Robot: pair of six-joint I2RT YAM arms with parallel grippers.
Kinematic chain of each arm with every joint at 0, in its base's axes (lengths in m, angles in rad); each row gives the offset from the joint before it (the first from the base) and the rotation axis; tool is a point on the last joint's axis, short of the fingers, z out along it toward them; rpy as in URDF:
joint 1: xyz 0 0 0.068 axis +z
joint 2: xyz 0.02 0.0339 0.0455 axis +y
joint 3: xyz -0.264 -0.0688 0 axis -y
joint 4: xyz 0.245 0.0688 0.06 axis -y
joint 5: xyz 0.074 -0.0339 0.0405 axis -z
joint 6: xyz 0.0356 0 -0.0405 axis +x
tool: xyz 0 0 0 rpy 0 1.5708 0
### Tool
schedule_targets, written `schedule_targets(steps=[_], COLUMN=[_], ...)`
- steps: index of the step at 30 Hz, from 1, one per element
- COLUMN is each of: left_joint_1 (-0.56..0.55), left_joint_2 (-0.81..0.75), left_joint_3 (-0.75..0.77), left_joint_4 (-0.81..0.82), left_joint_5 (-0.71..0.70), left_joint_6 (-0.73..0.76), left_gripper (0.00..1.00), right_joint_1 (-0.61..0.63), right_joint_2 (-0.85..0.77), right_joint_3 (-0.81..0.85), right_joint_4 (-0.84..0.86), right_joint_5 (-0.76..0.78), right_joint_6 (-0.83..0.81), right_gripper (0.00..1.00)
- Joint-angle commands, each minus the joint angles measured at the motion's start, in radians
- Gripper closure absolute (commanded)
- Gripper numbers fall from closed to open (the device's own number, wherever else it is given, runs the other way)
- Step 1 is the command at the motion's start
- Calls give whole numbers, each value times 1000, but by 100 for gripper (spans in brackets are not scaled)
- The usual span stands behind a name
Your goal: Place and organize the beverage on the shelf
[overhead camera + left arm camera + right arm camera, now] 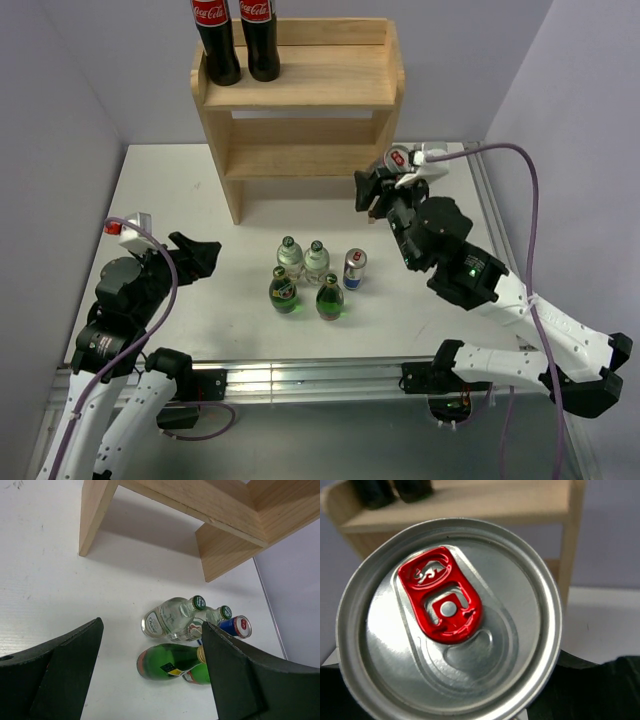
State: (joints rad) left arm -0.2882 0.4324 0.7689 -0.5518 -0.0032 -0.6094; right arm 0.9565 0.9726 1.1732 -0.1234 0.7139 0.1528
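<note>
I will next lift my right gripper outward onto the end of the shelf's top level, away from the cola bottles, and release the slim can there because that end is clear.
The wooden shelf (320, 75) stands at the back of the table. My right gripper (369, 193) is shut on a slim silver can with a red tab (450, 620), held in the air to the right of the shelf's lower tier; its fingers (607, 682) flank the can. The top of this can shows in the top view. On the table stand two clear bottles (290, 256) (317, 259), two green bottles (284, 290) (330, 298) and a second can (354, 268). My left gripper (196, 256) is open and empty, left of this group, which also shows in the left wrist view (172, 617).
Two tall cola bottles (216, 40) (262, 38) stand at the left of the shelf's top tier. The shelf also shows in the left wrist view (230, 505) and the right wrist view (470, 505). A metal rail (300, 375) runs along the table's near edge.
</note>
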Motion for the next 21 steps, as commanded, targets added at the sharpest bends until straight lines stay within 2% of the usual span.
schedule_targets(steps=[1, 7, 12, 16, 17, 21], left_joint_1=[17, 30, 35, 37, 37, 37], left_joint_2=[-12, -17, -20, -21, -23, -29], left_joint_3=[-2, -2, -3, -3, -3, -3], left_joint_4=[49, 50, 52, 50, 50, 50], left_joint_5=[29, 32, 35, 32, 35, 32], left_joint_6=[23, 23, 23, 23, 23, 23], left_gripper=[14, 14, 15, 13, 12, 8], right_joint_1=[-27, -131, -208, -294, -309, -355], right_joint_2=[67, 256, 452, 610, 673, 788], right_joint_3=[140, 406, 679, 917, 1019, 1201], right_joint_4=[156, 91, 10, -100, -123, -189], right_joint_5=[-267, -421, -470, -481, -484, -464], right_joint_6=[-275, -308, -332, -326, -322, -322], right_gripper=[100, 100, 100, 100, 100, 100])
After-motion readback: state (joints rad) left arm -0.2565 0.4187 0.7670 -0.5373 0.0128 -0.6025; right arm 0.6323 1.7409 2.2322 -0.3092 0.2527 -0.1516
